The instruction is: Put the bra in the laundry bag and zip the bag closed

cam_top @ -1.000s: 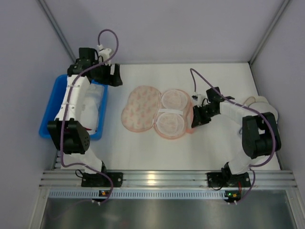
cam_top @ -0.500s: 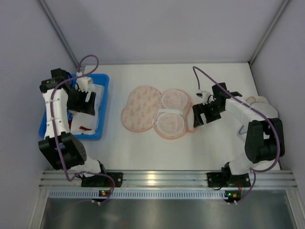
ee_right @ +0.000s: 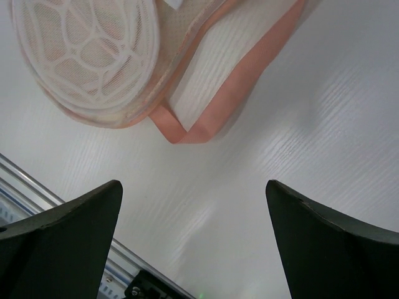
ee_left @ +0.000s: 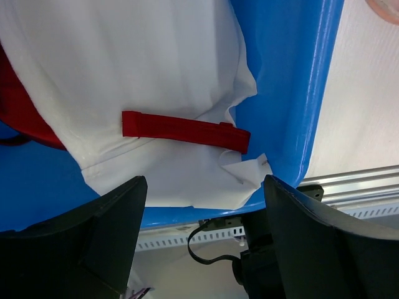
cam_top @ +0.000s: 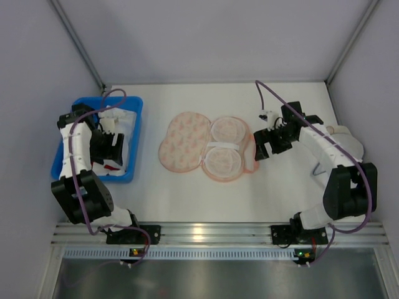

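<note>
The left gripper lowers its open fingers to the fabric [cam_top: 115, 171] [ee_left: 191, 172] beside the red strap next and closes, since the white cloth's near end is below.
The laundry bag [cam_top: 206, 146] lies open in the middle of the table, its printed peach lobes on the left and its white mesh panels [ee_right: 87, 50] on the right. Its pink strap loop [ee_right: 206, 118] trails toward my right gripper [cam_top: 260, 149], which hovers open over bare table just right of the bag [ee_right: 193, 187]. There [ee_left: 143, 75] is a pale white garment in the blue bin [cam_top: 134, 109]. My left gripper [cam_top: 111, 152] hangs open above it [ee_left: 204, 187], with nothing between its fingers.
A red garment [ee_left: 25, 106] and a red strap [ee_left: 187, 131] lie with the white garment in the bin. White round domes [cam_top: 341, 138] sit at the right edge under the right arm. An aluminium rail [cam_top: 199, 233] runs along the near edge.
My left arm swung from beyond the bin's far corner to over the bin. My right gripper opened and drew slightly back from the bag's right edge.
</note>
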### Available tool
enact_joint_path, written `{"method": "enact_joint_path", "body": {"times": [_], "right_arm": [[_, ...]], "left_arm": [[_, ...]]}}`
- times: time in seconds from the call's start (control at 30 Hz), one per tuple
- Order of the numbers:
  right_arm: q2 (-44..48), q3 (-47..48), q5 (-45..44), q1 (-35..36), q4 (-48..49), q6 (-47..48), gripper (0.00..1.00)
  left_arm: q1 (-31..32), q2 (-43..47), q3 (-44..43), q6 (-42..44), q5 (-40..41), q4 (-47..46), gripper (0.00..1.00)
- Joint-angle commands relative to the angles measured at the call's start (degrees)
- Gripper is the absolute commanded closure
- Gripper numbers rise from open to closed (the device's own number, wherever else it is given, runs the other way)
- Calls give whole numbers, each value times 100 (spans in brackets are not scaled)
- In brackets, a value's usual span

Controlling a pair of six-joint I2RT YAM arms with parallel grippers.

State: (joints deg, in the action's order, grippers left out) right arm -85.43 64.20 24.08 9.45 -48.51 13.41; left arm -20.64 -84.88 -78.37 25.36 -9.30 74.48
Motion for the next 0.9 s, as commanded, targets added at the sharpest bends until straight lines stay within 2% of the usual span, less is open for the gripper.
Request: {"method": "enact_joint_path", "body": {"times": [0.0,0.3,0.43,0.53,0.57,0.63,0.67,0.77,0.8,0.87], "right_arm": [[334,303,1,-58,-124,-5,1],[308,373,-8,-58,-106,-102,1],[229,400,1,-66,-62,-119,1],[141,478,10,-66,-97,-102,1],[132,505,-17,-66,-106,-84,1],[114,584,-17,-66,-132,-75,1],[114,619,-17,-66,-167,-58,1],[105,707,-26,-66,-176,-58,1],[105,734,-34,-75,-167,-58,1],[114,769,-52,-66,-167,-58,1]], "left_arm": [[-27,7,268,-312,7,-284,19],[-36,7,823,-392,121,-478,20],[-27,42,911,-374,235,-487,24],[-36,24,929,-392,175,-478,33],[-27,7,911,-435,157,-478,43],[-36,-11,867,-453,130,-478,53],[-36,-2,797,-497,87,-478,63],[-36,50,500,-524,-45,-469,85],[-36,77,359,-541,-46,-461,100],[-36,217,86,-559,-150,-443,100]]}}
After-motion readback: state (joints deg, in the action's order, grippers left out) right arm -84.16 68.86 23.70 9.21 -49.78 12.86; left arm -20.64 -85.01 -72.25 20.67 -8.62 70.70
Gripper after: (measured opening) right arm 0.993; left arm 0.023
